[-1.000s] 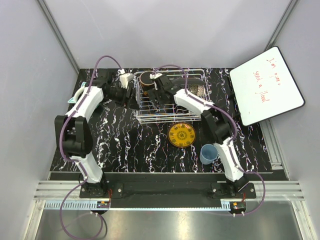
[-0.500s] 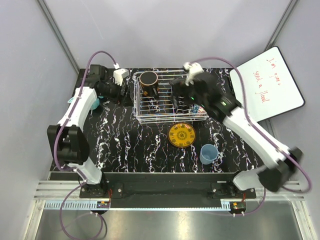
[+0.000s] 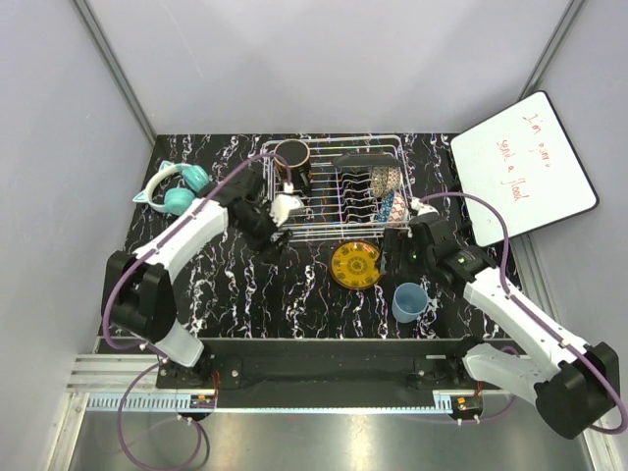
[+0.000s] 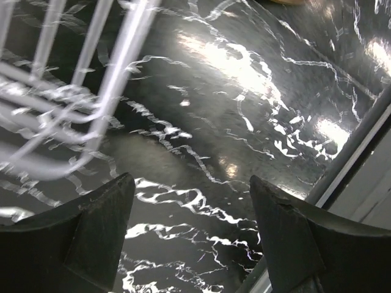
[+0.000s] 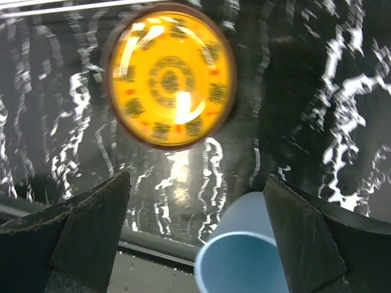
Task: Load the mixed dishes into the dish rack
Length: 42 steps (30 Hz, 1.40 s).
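Observation:
The yellow patterned plate's cup-side rim (image 3: 378,273) (image 5: 231,91) lies flat below my right gripper and to its left in the top view. My gripper will next move down and tilt onto it.
The dish rack (image 3: 334,228) stands at the back middle of the table. It holds the dark mug (image 3: 291,157), a dark plate (image 3: 361,161), the brown-mesh bowl (image 3: 387,179) and the blue patterned bowl (image 3: 390,206). The yellow patterned plate (image 3: 355,264) lies flat in front of the rack and also shows in the right wrist view (image 5: 170,76). The light-blue cup (image 3: 409,301) stands right of it (image 5: 247,250). My right gripper (image 3: 396,263) (image 5: 195,235) is open above the table between plate and cup. My left gripper (image 3: 272,241) (image 4: 192,226) is open and empty at the rack's front-left corner (image 4: 91,79). The red bowl does not show.
Teal cat-ear headphones (image 3: 175,188) lie at the back left. A whiteboard with red writing (image 3: 520,167) leans at the back right. The table's black front rail (image 4: 360,137) runs well in front of the left gripper.
My right arm has pulled back from over the rack and come up over the yellow plate and cup. My left arm has swung from the rack's far left side to its front-left corner.

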### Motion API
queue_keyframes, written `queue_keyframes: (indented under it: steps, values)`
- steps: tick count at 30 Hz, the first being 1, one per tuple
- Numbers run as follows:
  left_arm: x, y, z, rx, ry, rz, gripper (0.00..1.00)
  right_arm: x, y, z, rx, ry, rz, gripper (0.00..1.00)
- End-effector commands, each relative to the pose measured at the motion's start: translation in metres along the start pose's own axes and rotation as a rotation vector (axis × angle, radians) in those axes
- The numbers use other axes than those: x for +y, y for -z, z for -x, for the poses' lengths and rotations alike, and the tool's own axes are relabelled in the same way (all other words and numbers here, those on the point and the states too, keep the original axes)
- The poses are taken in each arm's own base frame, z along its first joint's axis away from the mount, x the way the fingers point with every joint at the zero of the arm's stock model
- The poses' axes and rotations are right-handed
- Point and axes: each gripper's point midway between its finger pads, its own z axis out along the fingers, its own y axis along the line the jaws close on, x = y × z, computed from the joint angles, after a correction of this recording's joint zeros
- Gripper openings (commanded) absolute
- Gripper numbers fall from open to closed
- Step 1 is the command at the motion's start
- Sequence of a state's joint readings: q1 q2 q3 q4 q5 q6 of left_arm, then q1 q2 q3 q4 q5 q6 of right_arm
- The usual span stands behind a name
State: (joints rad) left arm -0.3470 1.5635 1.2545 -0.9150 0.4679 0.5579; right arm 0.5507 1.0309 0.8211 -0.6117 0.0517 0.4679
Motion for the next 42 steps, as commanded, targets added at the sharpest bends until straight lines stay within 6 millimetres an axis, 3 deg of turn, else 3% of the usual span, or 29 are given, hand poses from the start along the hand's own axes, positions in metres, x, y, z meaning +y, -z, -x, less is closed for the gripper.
queue_keyframes:
  steps: [1,4,5,8,10,12,13,14,16,25,27,33,42]
  values:
    - [0.008,-0.017,0.011,0.018,-0.14,0.106,0.79,-0.016,-0.011,0.0,-0.009,-0.144,0.041,0.97]
    - [0.0,-0.036,0.018,0.046,-0.222,0.113,0.79,-0.021,-0.021,0.006,-0.051,-0.208,0.094,0.98]
    - [-0.007,-0.044,0.021,0.054,-0.258,0.104,0.79,-0.02,-0.025,0.017,-0.09,-0.222,0.112,0.98]
    - [-0.006,-0.063,0.029,0.064,-0.318,0.127,0.79,-0.016,-0.041,0.027,-0.125,-0.24,0.15,0.98]
    - [-0.004,-0.076,0.035,0.058,-0.321,0.129,0.79,-0.021,-0.058,0.02,-0.093,-0.25,0.142,0.97]
    - [-0.007,-0.086,0.04,0.048,-0.332,0.125,0.78,-0.016,-0.068,0.026,-0.103,-0.261,0.2,0.96]
    - [-0.009,-0.094,0.038,0.059,-0.335,0.115,0.78,-0.02,-0.08,0.016,-0.065,-0.281,0.19,0.96]
    - [-0.013,-0.099,0.038,0.064,-0.35,0.107,0.78,-0.019,-0.087,0.02,-0.081,-0.285,0.207,0.95]
    - [-0.013,-0.112,0.035,0.081,-0.352,0.105,0.78,-0.026,-0.101,0.01,-0.025,-0.314,0.202,0.92]
    - [-0.014,-0.138,0.039,0.085,-0.353,0.069,0.77,-0.034,-0.109,0.0,-0.009,-0.319,0.197,0.85]
    - [-0.013,-0.147,0.035,0.104,-0.367,0.059,0.77,-0.031,-0.113,-0.002,0.011,-0.333,0.219,0.82]
    - [-0.012,-0.156,0.048,0.129,-0.403,0.067,0.77,-0.021,-0.129,-0.013,0.079,-0.36,0.293,0.72]
    - [-0.028,-0.172,0.055,0.134,-0.42,0.017,0.77,-0.003,-0.126,-0.017,0.11,-0.343,0.416,0.65]
